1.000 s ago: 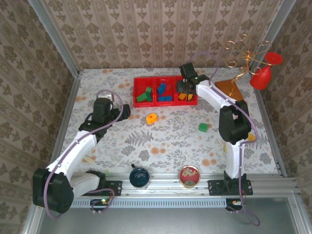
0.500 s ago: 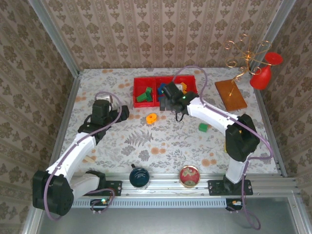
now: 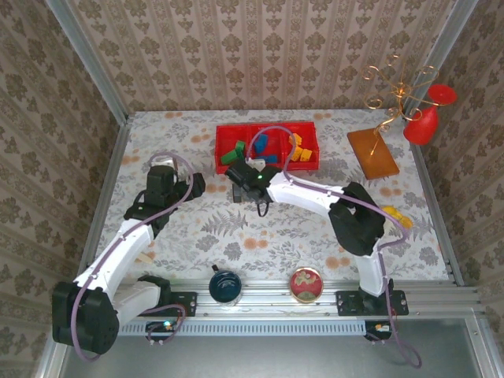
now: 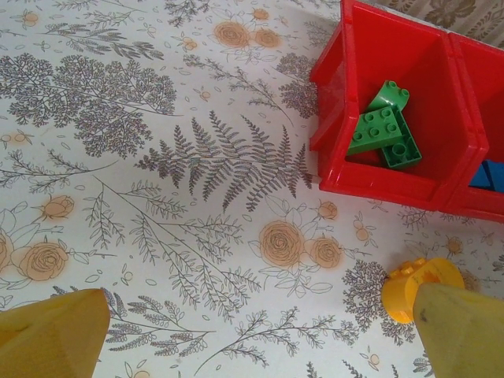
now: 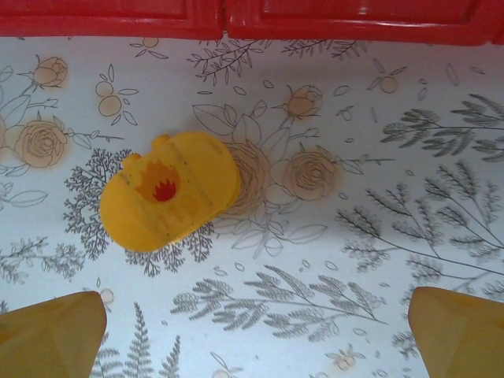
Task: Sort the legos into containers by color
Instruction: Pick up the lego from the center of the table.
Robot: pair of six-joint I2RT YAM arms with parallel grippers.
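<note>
The open right gripper lowers over the yellow piece with the flame mark (image 5: 169, 193) next, which lies below it on the cloth, its sides clear of other legos.
The red tray (image 3: 268, 128) stands at the back; its left compartment holds green legos (image 3: 231, 153), the middle blue ones (image 3: 262, 142), the right orange-yellow ones (image 3: 299, 150). My right gripper (image 3: 250, 189) hangs open just in front of the tray. In the right wrist view a yellow piece (image 5: 169, 190) with a red flame mark lies on the cloth, ahead and left of the open right gripper (image 5: 256, 339), near the tray wall (image 5: 252, 20). My left gripper (image 3: 193, 186) is open and empty; in its wrist view the left gripper (image 4: 260, 346) has the yellow piece (image 4: 413, 287) beside its right finger (image 4: 461, 331), and green legos (image 4: 386, 132) sit in the tray (image 4: 335, 94).
A dark blue cup (image 3: 225, 285) and a round red tin (image 3: 305, 284) stand at the near edge. A brown board (image 3: 373, 153), a gold wire stand (image 3: 398, 90) and a red goblet (image 3: 429, 118) occupy the back right. A yellow object (image 3: 396, 214) lies by the right arm.
My right arm swung left from the tray's right compartment and down to the cloth in front of the tray, and its jaws opened. The left arm drew back slightly.
</note>
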